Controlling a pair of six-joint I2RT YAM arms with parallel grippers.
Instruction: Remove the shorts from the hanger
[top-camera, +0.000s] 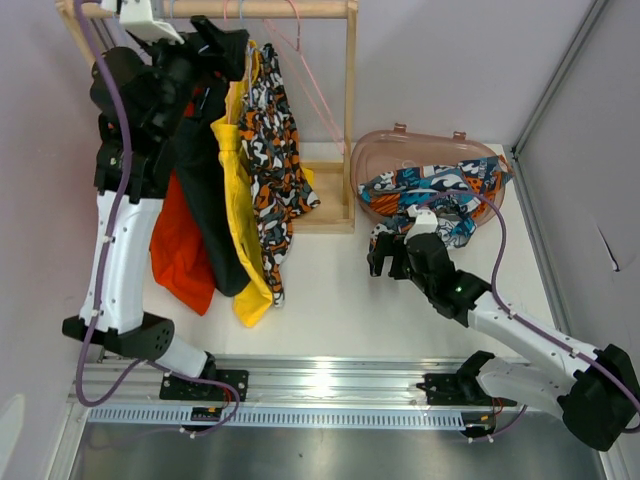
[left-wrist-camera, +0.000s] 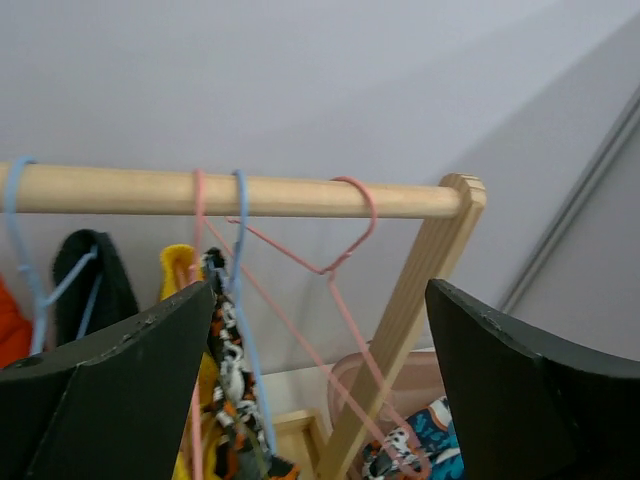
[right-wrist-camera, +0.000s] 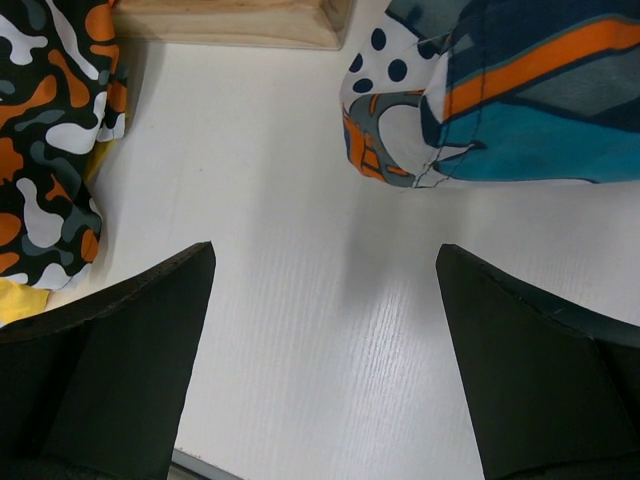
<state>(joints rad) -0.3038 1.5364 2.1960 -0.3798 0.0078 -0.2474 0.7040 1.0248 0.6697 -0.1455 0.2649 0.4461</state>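
Observation:
My left gripper lowers and moves outward onto the blue wire (left-wrist-camera: 250, 350) beside the hanging patterned shorts next, since the wire hangs outward of and below my raised fingers.
Four pairs of shorts hang from the wooden rod (top-camera: 300, 9): orange-red (top-camera: 178, 250), black (top-camera: 208, 190), yellow (top-camera: 243, 230) and black-white-orange patterned (top-camera: 275, 140). The teal-orange-black patterned shorts (top-camera: 432, 187) lie in the pink tub (top-camera: 372, 150). An empty pink hanger (top-camera: 312, 95) hangs at the rod's right end. My left gripper (top-camera: 222, 42) is open and empty, raised by the rod beside the hangers. In the left wrist view (left-wrist-camera: 320, 290) its fingers frame the pink hanger (left-wrist-camera: 345, 265) and a blue hanger (left-wrist-camera: 243, 300). My right gripper (top-camera: 385, 250) is open and empty, low over the table, in front of the tub.
The rack's wooden upright (top-camera: 351, 110) and base (top-camera: 325, 205) stand between the hanging shorts and the tub. Grey walls close the back and right sides. A metal rail (top-camera: 320, 385) runs along the near edge. In the right wrist view the table (right-wrist-camera: 300, 330) lies under the open fingers.

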